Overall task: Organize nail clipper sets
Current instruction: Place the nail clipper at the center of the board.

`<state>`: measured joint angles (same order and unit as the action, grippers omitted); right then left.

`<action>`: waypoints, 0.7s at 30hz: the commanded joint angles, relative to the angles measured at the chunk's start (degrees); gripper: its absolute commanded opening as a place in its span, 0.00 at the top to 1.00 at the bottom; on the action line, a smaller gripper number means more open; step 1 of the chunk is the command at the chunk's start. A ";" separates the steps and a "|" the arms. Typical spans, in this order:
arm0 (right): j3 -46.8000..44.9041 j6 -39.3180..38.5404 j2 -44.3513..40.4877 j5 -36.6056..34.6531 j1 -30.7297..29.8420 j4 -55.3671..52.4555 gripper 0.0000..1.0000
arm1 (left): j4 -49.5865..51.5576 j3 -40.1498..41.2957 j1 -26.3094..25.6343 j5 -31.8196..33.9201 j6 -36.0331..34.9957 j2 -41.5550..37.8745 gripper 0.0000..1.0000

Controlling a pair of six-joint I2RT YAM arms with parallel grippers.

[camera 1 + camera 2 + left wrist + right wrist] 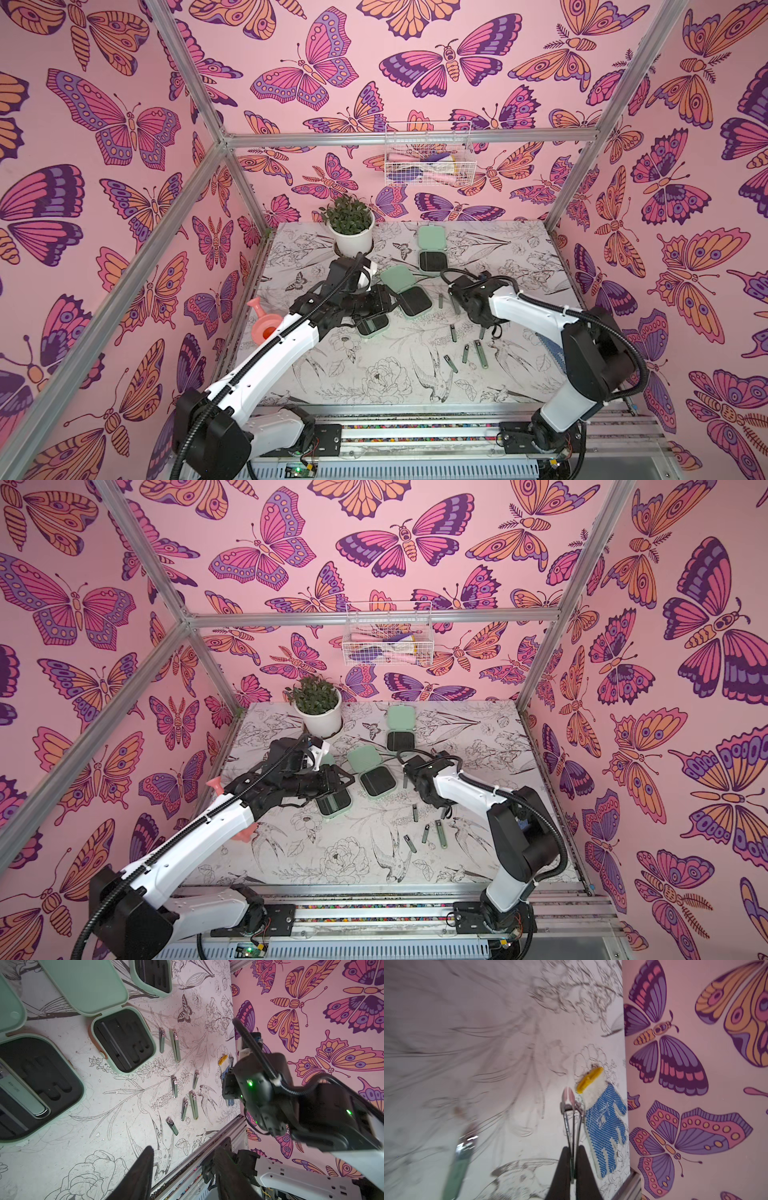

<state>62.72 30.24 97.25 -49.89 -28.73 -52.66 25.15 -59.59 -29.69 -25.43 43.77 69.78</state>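
Next, the right gripper moves outward and down to release the thin metal clipper on the bare tabletop beyond the glove's yellow cuff (526, 280) (587, 1038), since that patch is empty.
Three mint-green cases lie open on the table in both top views: a far one (432, 249), a middle one (405, 291) and a near one (372, 326). In the left wrist view the near case (37, 1084) holds one large clipper (22, 1095), and the middle case (124, 1041) shows mostly bare black slots. Several loose clippers (465, 353) lie right of the cases. My left gripper (185, 1149) is open and holds nothing. It hovers over the near case (332, 804). My right gripper (572, 1148) is shut on a thin metal clipper (572, 1126), held above the table.
A blue dotted glove (604, 1126) lies by the right wall, under the right arm. A pink watering can (264, 322) sits at the left edge behind the left arm. A potted plant (351, 237) stands at the back left. A wire basket (428, 153) hangs on the back wall.
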 commanded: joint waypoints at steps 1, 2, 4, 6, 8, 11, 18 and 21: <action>0.05 -0.08 2.58 -1.66 7.70 -0.06 1.00 | 2.04 -0.33 -0.08 0.51 -1.98 0.33 0.50; 0.88 -1.39 4.04 -2.48 10.04 0.36 1.00 | 2.10 -0.67 -0.01 0.10 -2.26 0.72 0.50; 2.56 -4.30 6.59 -2.89 14.28 1.80 1.00 | 2.19 -1.21 -0.01 -0.46 -2.84 1.43 0.50; 3.92 -7.17 8.06 -0.29 17.28 4.19 1.00 | 2.17 -1.64 -0.01 -0.59 -3.29 2.22 0.50; 5.52 -9.70 9.88 1.89 19.84 6.67 1.00 | 2.19 -2.08 -0.01 -0.58 -3.66 2.56 0.50; 10.31 -12.61 14.94 3.82 23.17 7.31 1.00 | 2.19 -2.71 0.12 -0.70 -4.12 5.48 0.50; 21.94 -17.02 27.25 7.59 26.99 6.08 1.00 | 2.24 -3.16 0.59 -0.58 -4.88 7.86 0.51; 27.70 -18.41 31.42 8.10 27.74 4.02 1.00 | 2.26 -3.16 1.01 -0.58 -5.18 8.59 0.51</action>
<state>86.37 14.61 126.21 -45.01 -1.69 -47.16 26.02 -61.60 -29.30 -25.69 39.88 77.47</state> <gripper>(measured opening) 0.072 0.491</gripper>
